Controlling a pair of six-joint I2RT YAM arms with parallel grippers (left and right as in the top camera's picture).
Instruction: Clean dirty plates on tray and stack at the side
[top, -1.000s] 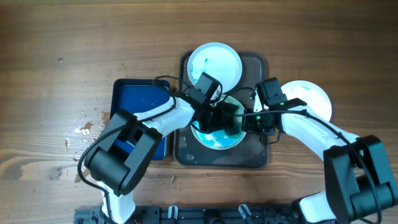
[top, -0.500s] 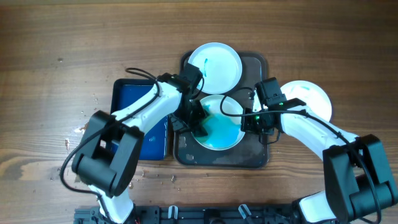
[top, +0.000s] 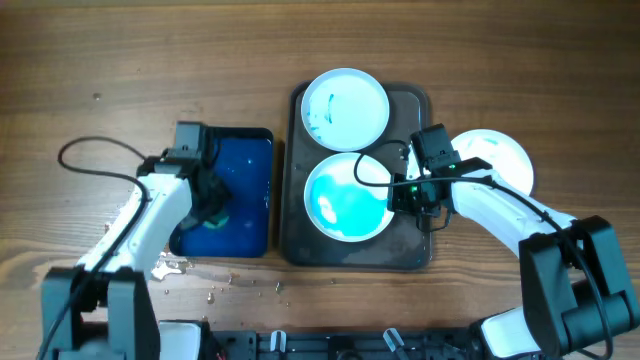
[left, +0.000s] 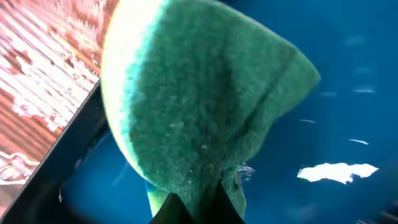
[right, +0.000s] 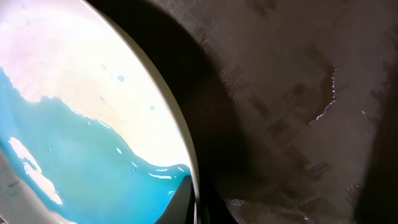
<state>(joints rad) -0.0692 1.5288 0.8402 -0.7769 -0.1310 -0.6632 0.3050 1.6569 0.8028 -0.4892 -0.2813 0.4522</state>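
Note:
Next, my right gripper moves up and over the blue tray (top: 245, 160) and tilts, since its plate holds liquid, then lowers onto the third white plate (top: 497, 153) and releases.
The dark tray (top: 413, 255) holds two white plates. The far plate (top: 345, 105) has small blue smears. The near plate (top: 348, 197) holds a pool of blue liquid; it also shows in the right wrist view (right: 74, 93). My right gripper (top: 398, 194) is shut on this plate's right rim (right: 189, 180). A third white plate (top: 502, 158) lies on the table right of the tray, partly under my right arm. My left gripper (top: 213, 212) is shut on a green sponge (left: 199, 106) and holds it down in the blue tray (top: 245, 160).
The glossy blue tray (left: 348, 93) holds water and lies left of the dark tray. Water drops and crumbs (top: 215, 290) lie on the wooden table in front of it. A wet patch (top: 135, 206) lies on the table left of it.
My left gripper has carried the sponge off the near plate, leftward, into the blue tray. My right gripper has stayed on the plate's rim.

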